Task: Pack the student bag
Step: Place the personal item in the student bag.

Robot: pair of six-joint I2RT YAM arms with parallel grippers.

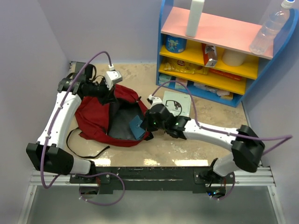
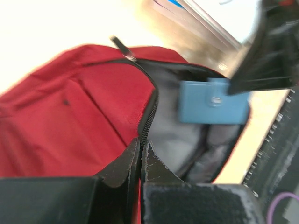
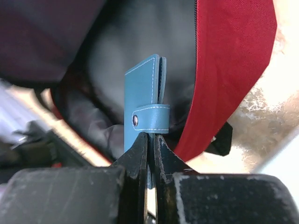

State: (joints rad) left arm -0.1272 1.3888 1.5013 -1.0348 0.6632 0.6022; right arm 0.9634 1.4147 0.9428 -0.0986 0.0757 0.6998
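The open bag's grey lining (image 1: 120, 123) (image 3: 145, 35) is below the right gripper and to its left in the top view, so the robot next lowers the wallet that way and lets go of it.
The dark red student bag (image 1: 93, 116) lies open on the table, its grey lining (image 1: 122, 122) showing. My left gripper (image 2: 140, 147) is shut on the zipper edge of the bag's opening (image 2: 148, 116), holding the flap up. My right gripper (image 3: 151, 137) is shut on a small blue snap-strap wallet (image 3: 141, 100) and holds it above the bag's mouth, over the lining. The same blue wallet (image 1: 137, 127) shows at the opening's right edge from above, and the left wrist view has the blue wallet (image 2: 212, 108) held over the bag's opening.
A white booklet (image 1: 176, 105) lies on the table right of the bag. A blue shelf unit (image 1: 219, 46) with snacks, a white bottle (image 1: 195, 17) and a clear bottle (image 1: 268, 29) stands at the back right. Black straps (image 1: 81, 144) trail toward the near edge.
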